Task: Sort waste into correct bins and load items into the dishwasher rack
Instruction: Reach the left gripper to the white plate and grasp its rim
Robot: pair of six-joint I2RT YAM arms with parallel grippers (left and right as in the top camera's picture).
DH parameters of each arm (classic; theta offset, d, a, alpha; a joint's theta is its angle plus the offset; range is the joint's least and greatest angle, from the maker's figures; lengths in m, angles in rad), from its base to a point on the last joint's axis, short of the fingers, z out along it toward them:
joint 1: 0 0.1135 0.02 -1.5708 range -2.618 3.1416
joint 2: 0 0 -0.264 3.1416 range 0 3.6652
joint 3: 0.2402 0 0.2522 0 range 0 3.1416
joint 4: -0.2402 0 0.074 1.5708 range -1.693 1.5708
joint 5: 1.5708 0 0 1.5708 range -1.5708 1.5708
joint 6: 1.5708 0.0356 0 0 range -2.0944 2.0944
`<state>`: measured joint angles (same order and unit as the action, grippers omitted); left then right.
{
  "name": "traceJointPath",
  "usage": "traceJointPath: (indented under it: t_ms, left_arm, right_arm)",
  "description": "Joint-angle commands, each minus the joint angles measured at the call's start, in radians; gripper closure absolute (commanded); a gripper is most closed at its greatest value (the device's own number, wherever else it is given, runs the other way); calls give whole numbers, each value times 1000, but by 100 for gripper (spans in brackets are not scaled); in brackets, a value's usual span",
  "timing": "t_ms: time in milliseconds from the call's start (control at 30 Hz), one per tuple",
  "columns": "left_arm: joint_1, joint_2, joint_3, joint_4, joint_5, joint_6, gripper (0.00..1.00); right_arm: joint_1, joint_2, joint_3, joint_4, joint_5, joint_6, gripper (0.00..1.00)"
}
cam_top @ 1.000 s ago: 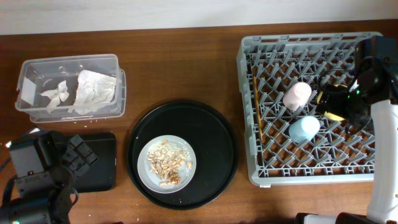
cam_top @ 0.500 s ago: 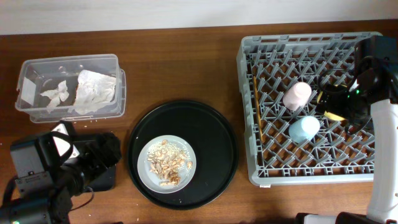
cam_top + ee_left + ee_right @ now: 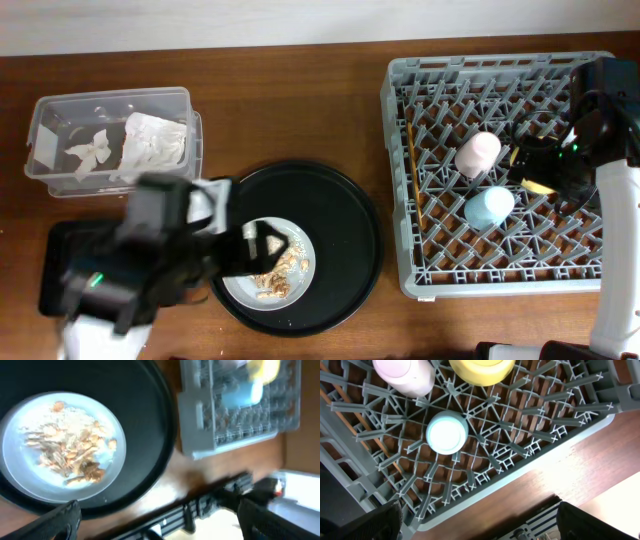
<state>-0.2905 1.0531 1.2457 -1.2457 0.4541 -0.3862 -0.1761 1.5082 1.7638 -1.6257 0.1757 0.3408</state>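
Observation:
Next, my left gripper travels to the right in the overhead view and lowers onto the plate's rim facing the rack, where bare tray leaves room for a finger.
A round white-grey plate (image 3: 290, 255) with beige-brown food scraps (image 3: 270, 278) sits on the large round black tray (image 3: 340, 240). It also shows in the left wrist view (image 3: 20, 435). My left gripper (image 3: 245, 248) is open and empty, blurred, above the plate's left side. The grey dishwasher rack (image 3: 440, 285) holds the pink cup (image 3: 478, 153), the blue cup (image 3: 489, 207), the chopsticks (image 3: 412, 165) and the yellow bowl (image 3: 540, 186). My right gripper (image 3: 545, 165) hangs open and empty over the bowl. The gold-brown wrapper is out of view.
The clear tub (image 3: 110, 100) at the back left holds white napkins (image 3: 150, 145). The shallow black tray (image 3: 55, 270) lies at the front left, partly under my left arm. In the right wrist view the rack's front rim (image 3: 530, 460) borders bare wood.
My left arm has swung right from the front-left corner, over the shallow black tray, to the plate on the round tray. The right arm has not moved.

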Motion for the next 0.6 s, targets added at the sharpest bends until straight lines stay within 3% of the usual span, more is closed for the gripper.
traceJointPath:
  t_ms: [0,67,167,233,267,433,567]
  left_arm:
    - [-238,195,-10,50,-146,-60,1]
    - [-397,364,-10,88,-322,-182,1]
    - [-502,538,-10,115,-475,-348,1]
    - [-523,598,-10,144,-506,-388,11]
    - [-532,626,-10,174,-526,-389,25]
    - [-540,726,-11,258,-749,-526,45]
    - [-540,787,-11,298,-750,-532,45]
  right_arm:
    - [-8,3,-5,-1,16,12,1]
    - [-8,3,-5,-1,16,12,1]
    - [-8,3,-5,-1,16,12,1]
    - [-8,3,-5,0,16,12,1]
    - [-8,3,-5,-1,16,12,1]
    - [-8,3,-5,-1,16,12,1]
    - [-8,3,-5,-1,16,12,2]
